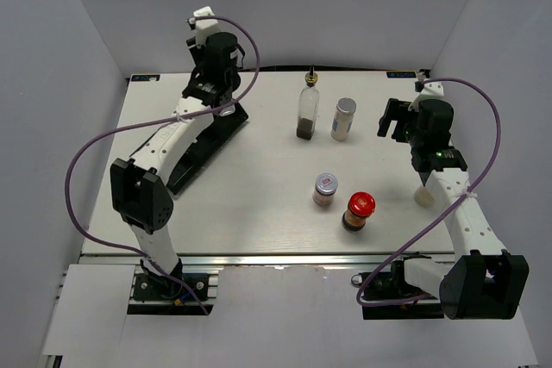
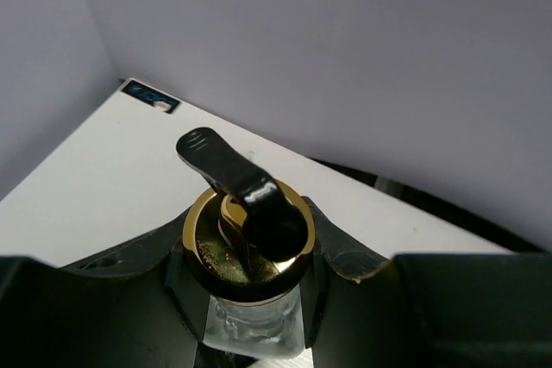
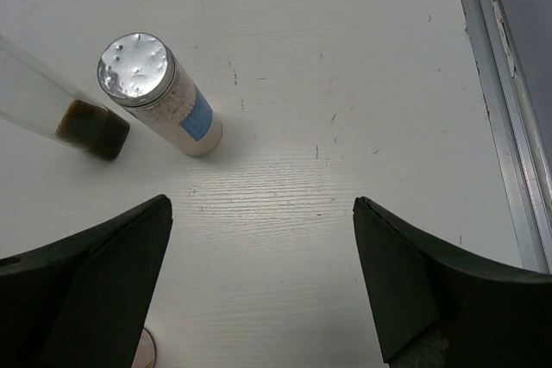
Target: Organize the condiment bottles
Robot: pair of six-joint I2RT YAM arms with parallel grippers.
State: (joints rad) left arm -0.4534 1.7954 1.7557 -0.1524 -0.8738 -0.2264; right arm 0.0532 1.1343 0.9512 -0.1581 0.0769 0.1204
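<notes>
My left gripper lowers to the left in the top view next and releases the cruet there, since the tray's far end lies lower down and to the left of my left gripper.
My left gripper is at the far left, above the black tray. In the left wrist view it is shut on the glass neck of a clear cruet with a gold collar and black spout. In the top view that cruet is hidden under the gripper. The second cruet stands at the back centre, with the white silver-capped shaker right of it. The silver-lidded jar and red-lidded jar stand nearer the front. My right gripper is open and empty, right of the shaker.
The tray lies slanted along the left side under my left arm. The table's right metal edge runs close beside my right gripper. Grey walls close in the back and both sides. Purple cables loop from both arms.
</notes>
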